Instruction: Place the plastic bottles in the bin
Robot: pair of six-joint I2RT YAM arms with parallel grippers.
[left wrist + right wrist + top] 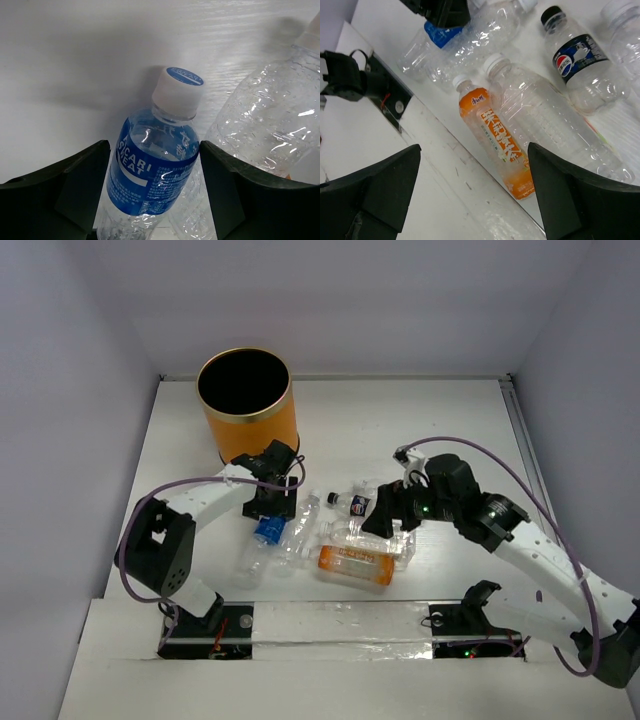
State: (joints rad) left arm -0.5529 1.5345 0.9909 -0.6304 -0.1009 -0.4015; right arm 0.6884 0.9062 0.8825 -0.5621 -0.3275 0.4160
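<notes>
My right gripper moves down and back over the orange bottle's shoulder [325, 557] [473, 100] next, which lies to its left in the top view, because the clear bottle narrows there.
The bin [246, 406], an orange can with a gold rim and black inside, stands at the back left. Several plastic bottles lie in a cluster mid-table: a blue-label bottle [267, 531], a clear one [297, 527] beside it, a dark-label bottle [356, 504], another clear one [378, 540] and an orange bottle [355, 566]. My left gripper [272, 506] is open and straddles the blue-label bottle [152, 167], fingers close to its sides. My right gripper [386, 514] hangs wide open above the orange bottle [495, 142], holding nothing.
A raised white ledge [330, 625] runs along the near edge, just in front of the orange bottle. White walls enclose the table at the back and both sides. The left arm's black fingers [442, 12] show at the top of the right wrist view.
</notes>
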